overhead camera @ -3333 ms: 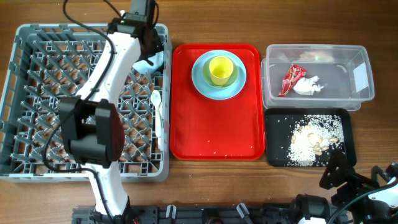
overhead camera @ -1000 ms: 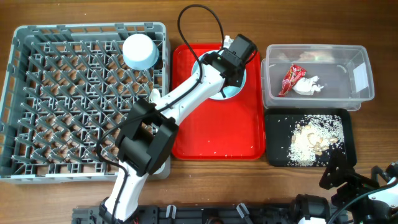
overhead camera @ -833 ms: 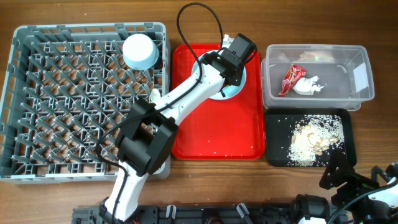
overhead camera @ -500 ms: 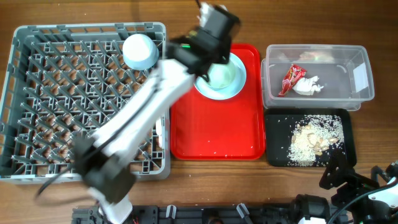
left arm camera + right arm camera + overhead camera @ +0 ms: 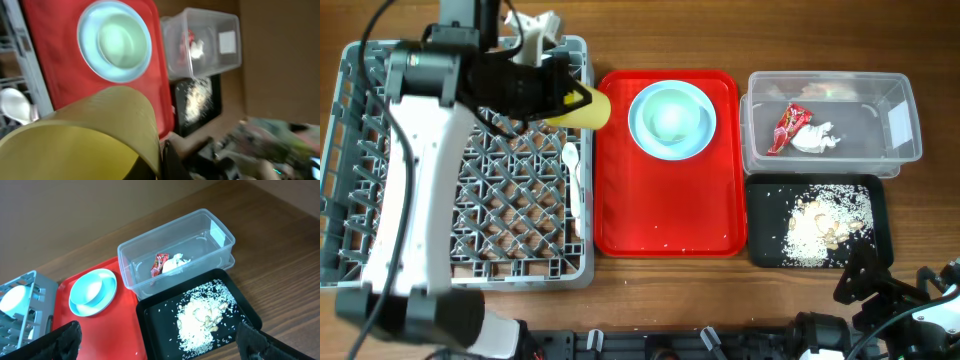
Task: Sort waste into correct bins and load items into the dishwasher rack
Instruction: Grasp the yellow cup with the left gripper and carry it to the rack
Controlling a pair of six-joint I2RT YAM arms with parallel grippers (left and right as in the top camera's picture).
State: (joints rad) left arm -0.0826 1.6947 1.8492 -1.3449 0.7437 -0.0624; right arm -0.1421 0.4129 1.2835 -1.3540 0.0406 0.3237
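Observation:
My left gripper should come down next, moving to the left in the overhead view, and let go of the cup (image 5: 588, 108). The empty rack slots (image 5: 533, 148) beside the cutlery are below.
My left gripper (image 5: 565, 100) is shut on the small yellow-green cup (image 5: 588, 108) and holds it on its side above the right edge of the grey dishwasher rack (image 5: 380, 230). The cup fills the lower left of the left wrist view (image 5: 85, 135). The light blue plate (image 5: 642, 135) with a pale bowl (image 5: 670, 115) in it sits on the red tray (image 5: 660, 210). The red wrapper (image 5: 790, 127) and the white tissue (image 5: 817, 139) lie in the clear tub (image 5: 900, 150). Rice scraps (image 5: 820, 222) lie in the black tray (image 5: 770, 250). My right gripper (image 5: 160, 345) is open and empty above the table's front right.
White cutlery (image 5: 574, 175) lies in the rack's right column. A white bowl (image 5: 12, 297) stands in the rack's far corner; my left arm hides it from overhead. The red tray lies between the rack and the two bins.
My left gripper has taken the yellow-green cup off the bowl on the plate and carried it left to the rack's right edge. The right arm has not moved.

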